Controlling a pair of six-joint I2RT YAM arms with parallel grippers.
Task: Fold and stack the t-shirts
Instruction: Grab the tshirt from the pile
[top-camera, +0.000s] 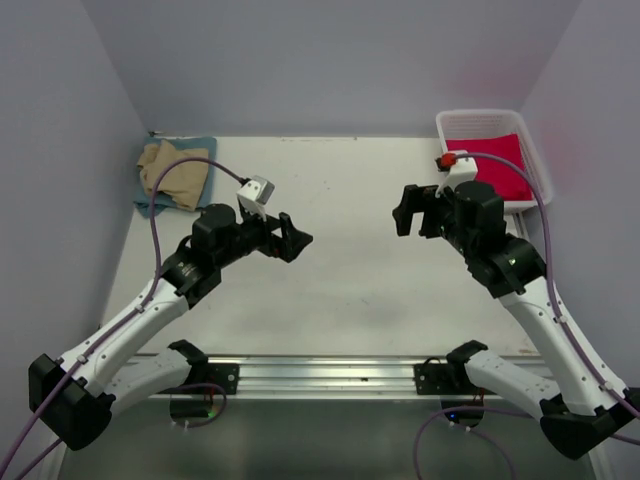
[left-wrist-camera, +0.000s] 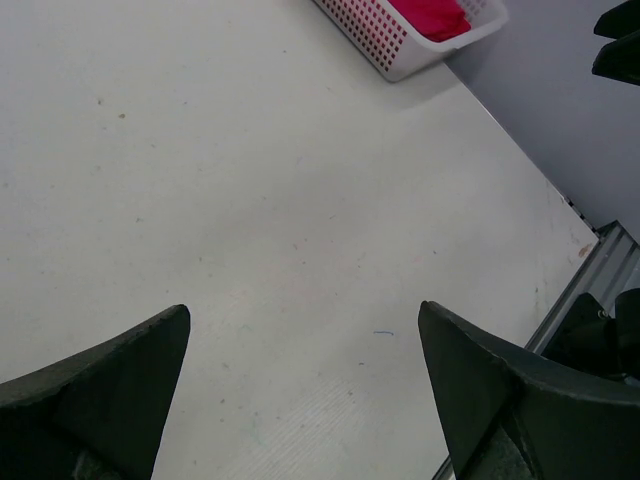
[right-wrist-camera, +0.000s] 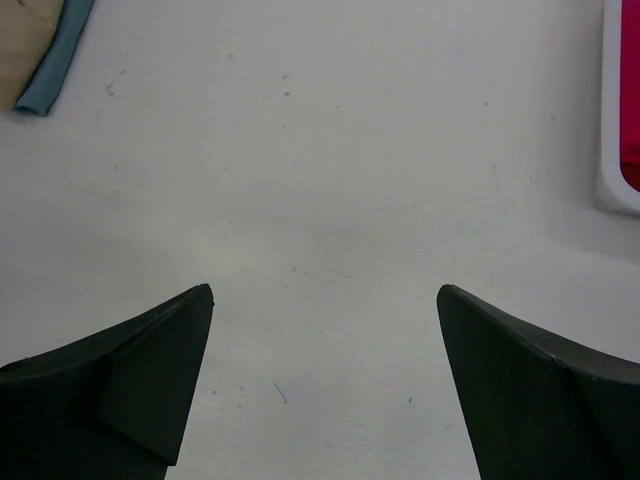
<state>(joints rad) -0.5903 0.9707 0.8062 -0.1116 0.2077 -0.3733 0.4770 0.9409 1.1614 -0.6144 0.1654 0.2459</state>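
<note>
Next, my right gripper moves away from my base and down to the red t-shirt (top-camera: 497, 165) in the white lattice basket (top-camera: 524, 135).
A red t-shirt (top-camera: 497, 165) lies in the white lattice basket (top-camera: 524, 135) at the back right; the left wrist view also catches this red t-shirt (left-wrist-camera: 432, 16) and basket (left-wrist-camera: 372, 35). At the back left a tan t-shirt (top-camera: 174, 173) rests folded on a blue-grey t-shirt (top-camera: 196, 148), whose edge (right-wrist-camera: 58, 64) shows in the right wrist view. My left gripper (top-camera: 294, 240) hangs open over the bare table, left of centre. My right gripper (top-camera: 409, 212) is open too, right of centre, with nothing between its fingers. Both point toward each other.
The white table (top-camera: 340, 270) spans the middle between the two arms. A metal rail (top-camera: 330, 375) runs along the near edge. Grey walls close in the back and both sides.
</note>
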